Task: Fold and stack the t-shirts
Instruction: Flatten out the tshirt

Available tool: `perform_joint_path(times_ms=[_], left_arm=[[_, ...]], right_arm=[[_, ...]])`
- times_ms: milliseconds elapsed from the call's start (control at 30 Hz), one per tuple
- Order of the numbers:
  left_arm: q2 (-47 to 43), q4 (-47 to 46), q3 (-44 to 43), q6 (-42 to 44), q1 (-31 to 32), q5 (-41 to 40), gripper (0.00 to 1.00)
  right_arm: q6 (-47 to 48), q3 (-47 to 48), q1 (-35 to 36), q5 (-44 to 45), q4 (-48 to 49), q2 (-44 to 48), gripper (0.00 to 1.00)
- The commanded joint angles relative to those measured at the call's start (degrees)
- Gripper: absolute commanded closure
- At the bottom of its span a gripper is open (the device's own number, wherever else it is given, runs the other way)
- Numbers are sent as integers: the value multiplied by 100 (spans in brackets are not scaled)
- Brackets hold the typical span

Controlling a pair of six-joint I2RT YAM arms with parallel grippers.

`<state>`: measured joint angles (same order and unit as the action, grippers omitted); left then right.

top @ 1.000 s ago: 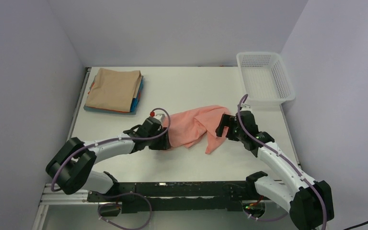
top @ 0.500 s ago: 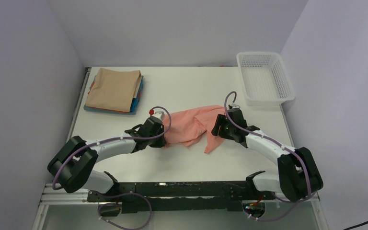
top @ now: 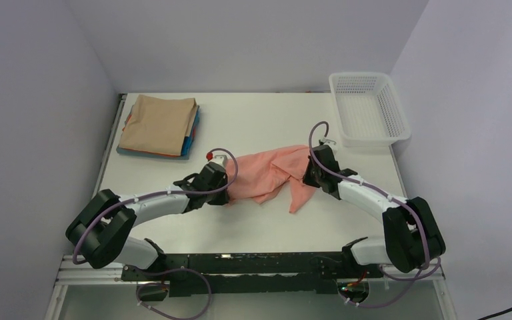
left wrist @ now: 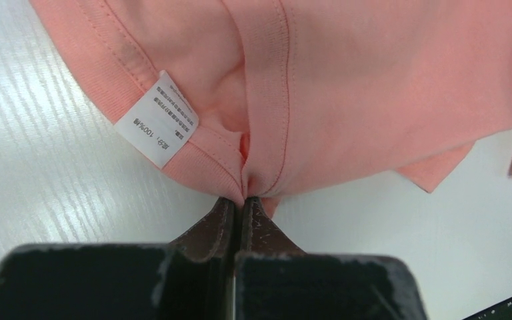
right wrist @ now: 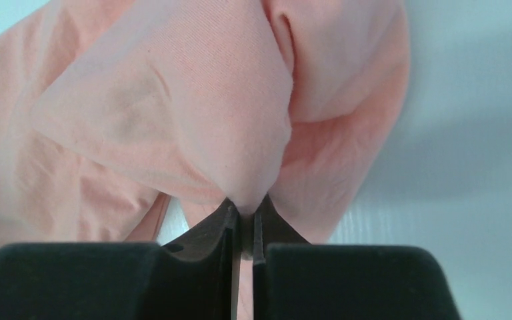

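My left gripper has the hem pinched and needs to lift it next, carry it outward and then release it while still high above the tabletop (top: 203, 143), because the t-shirt lies crumpled.
A salmon-pink t-shirt (top: 270, 175) lies crumpled on the middle of the white table. My left gripper (top: 225, 193) is shut on its left edge; the left wrist view shows the pinched ribbed hem (left wrist: 245, 190) beside a white care label (left wrist: 157, 127). At the shirt's right side my right gripper (top: 307, 175) is shut on a bunched fold (right wrist: 245, 200) of the same t-shirt. A stack of folded t-shirts (top: 160, 125), tan on top with blue and reddish edges beneath, sits at the far left.
A white plastic mesh basket (top: 369, 108) stands at the far right corner of the table (top: 260, 120). Grey walls close in the table on three sides. The arm bases and a black rail (top: 253, 267) run along the near edge.
My right gripper moved left onto the shirt's right side and shut on a fold. The left gripper finished closing on the hem and stayed put.
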<state>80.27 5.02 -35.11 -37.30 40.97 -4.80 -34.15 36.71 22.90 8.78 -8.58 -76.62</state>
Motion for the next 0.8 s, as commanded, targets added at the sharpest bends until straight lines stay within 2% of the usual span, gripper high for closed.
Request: perform_joint_path(times_ms=[0, 133, 400, 533, 767], left_arm=[[-304, 93, 37, -52, 8, -437, 100], [-585, 290, 44, -29, 5, -804, 100], [-1385, 1356, -214, -263, -203, -2088, 100], [-2024, 1651, -782, 26, -469, -2290, 100], [-3021, 1832, -2314, 788, -519, -2812, 100]], right_arm=[[35, 323, 6, 572, -301, 228, 95], [154, 570, 7, 769, -718, 314, 90], [416, 913, -4, 1473, -1574, 820, 100], [705, 1444, -18, 1338, -1785, 1381, 100], [1127, 3006, -13, 616, -2014, 2266, 100]])
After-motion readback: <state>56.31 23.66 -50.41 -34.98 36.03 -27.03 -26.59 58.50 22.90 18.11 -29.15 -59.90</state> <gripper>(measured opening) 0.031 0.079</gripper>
